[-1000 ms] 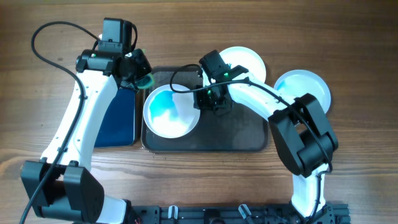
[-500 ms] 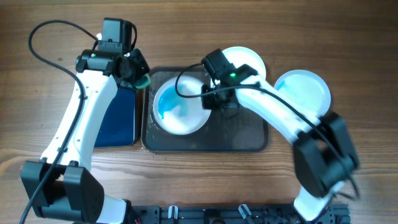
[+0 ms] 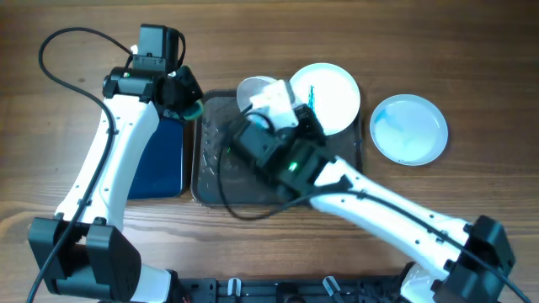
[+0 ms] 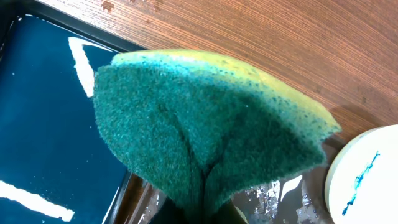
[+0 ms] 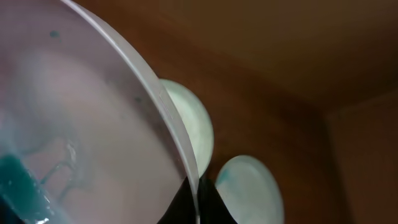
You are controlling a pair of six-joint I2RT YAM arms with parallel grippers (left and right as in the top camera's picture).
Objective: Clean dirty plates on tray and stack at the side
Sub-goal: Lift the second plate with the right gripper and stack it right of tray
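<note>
The right gripper goes to the right in the overhead view next, then down onto the first plate (image 3: 408, 130) (image 5: 250, 193) to release its plate, as that one sits beside the tray.
My right gripper (image 5: 198, 208) is shut on the rim of a white plate (image 5: 74, 118), which it holds tilted up off the dark grey tray (image 3: 209, 160). Blue-teal smear and water show inside that plate. From overhead the lifted plate (image 3: 253, 89) is partly hidden by the right arm. A second plate (image 3: 328, 94) with a thin blue smear lies at the tray's back right corner. The third plate (image 3: 410, 128), streaked pale blue, rests on the table to the right. Over the tray's back left corner, my left gripper (image 3: 187, 101) is shut on a folded green sponge (image 4: 205, 124).
A narrower black tray with blue inside (image 3: 162, 160) lies left of the grey tray, under the left arm. The grey tray's bare floor looks wet. The right arm stretches across the tray's middle and front right. Wooden table surrounds everything.
The right gripper closed on the plate's rim, then lifted the plate off the tray's left half, tilting it on edge. The left arm and sponge stayed still.
</note>
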